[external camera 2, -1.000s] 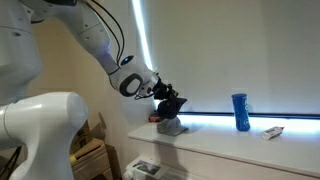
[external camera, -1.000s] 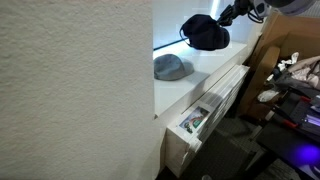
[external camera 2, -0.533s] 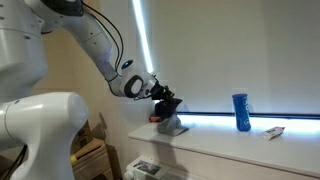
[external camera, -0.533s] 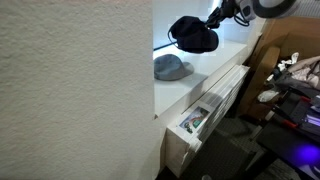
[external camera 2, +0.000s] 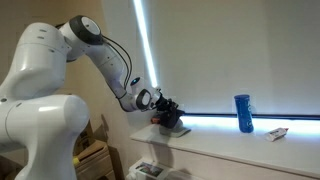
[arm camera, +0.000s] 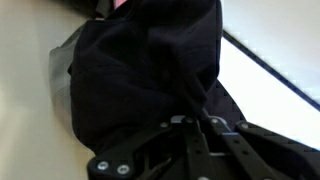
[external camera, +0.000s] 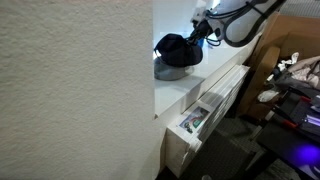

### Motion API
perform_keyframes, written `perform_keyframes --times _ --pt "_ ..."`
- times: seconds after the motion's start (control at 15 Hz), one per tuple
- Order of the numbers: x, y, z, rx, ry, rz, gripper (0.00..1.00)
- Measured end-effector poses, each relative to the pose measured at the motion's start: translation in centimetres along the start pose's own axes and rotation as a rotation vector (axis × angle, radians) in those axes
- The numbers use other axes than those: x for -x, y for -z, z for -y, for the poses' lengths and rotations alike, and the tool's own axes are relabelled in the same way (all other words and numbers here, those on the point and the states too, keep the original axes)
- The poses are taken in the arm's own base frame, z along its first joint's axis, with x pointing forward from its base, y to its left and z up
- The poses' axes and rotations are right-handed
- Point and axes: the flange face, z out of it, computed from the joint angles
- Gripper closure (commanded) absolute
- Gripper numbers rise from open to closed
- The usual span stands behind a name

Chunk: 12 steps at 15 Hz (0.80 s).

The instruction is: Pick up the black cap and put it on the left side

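My gripper should first move slightly further over the grey cap (external camera: pixel 170 72) (arm camera: pixel 62 80), and then it should open to release the black cap there.
My gripper (external camera: pixel 197 37) is shut on the black cap (external camera: pixel 176 50), a soft black fabric lump that hangs from the jaws. It is held just above the grey cap (external camera: pixel 170 72), which lies on the white counter (external camera: pixel 205 72). In an exterior view the black cap (external camera 2: pixel 172 112) hides most of the grey cap and the gripper (external camera 2: pixel 160 103) is beside it. In the wrist view the black cap (arm camera: pixel 150 70) fills the picture above the closed jaws (arm camera: pixel 192 122); a strip of grey cap (arm camera: pixel 62 80) shows at its left.
A tall blue bottle (external camera 2: pixel 241 113) and a small flat object (external camera 2: pixel 276 133) stand further along the counter below a bright light strip. A wall (external camera: pixel 75 90) blocks the near side. A white heater or vent unit (external camera: pixel 195 118) sits under the counter, with boxes and clutter (external camera: pixel 295 70) beyond.
My gripper has carried the black cap along the counter and down, from high above it to just over the grey cap.
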Motion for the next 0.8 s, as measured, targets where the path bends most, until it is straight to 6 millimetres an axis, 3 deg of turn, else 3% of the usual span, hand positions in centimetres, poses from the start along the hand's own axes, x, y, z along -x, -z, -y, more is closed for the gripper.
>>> perform_keyframes --times 0.07,0.13,0.27,0.6,0.8 --pt "1.1 -1.1 0.1 -0.017 -0.002 0.016 0.99" --pt "2.0 -2.0 0.2 -0.032 -0.004 0.030 0.70" --pt "2.9 -3.6 0.1 -0.056 -0.026 0.041 0.63" --pt "-0.6 -6.8 0.9 -0.059 -0.111 -0.075 0.26" --pt "-0.7 -7.3 2.4 -0.043 -0.166 -0.117 0.05"
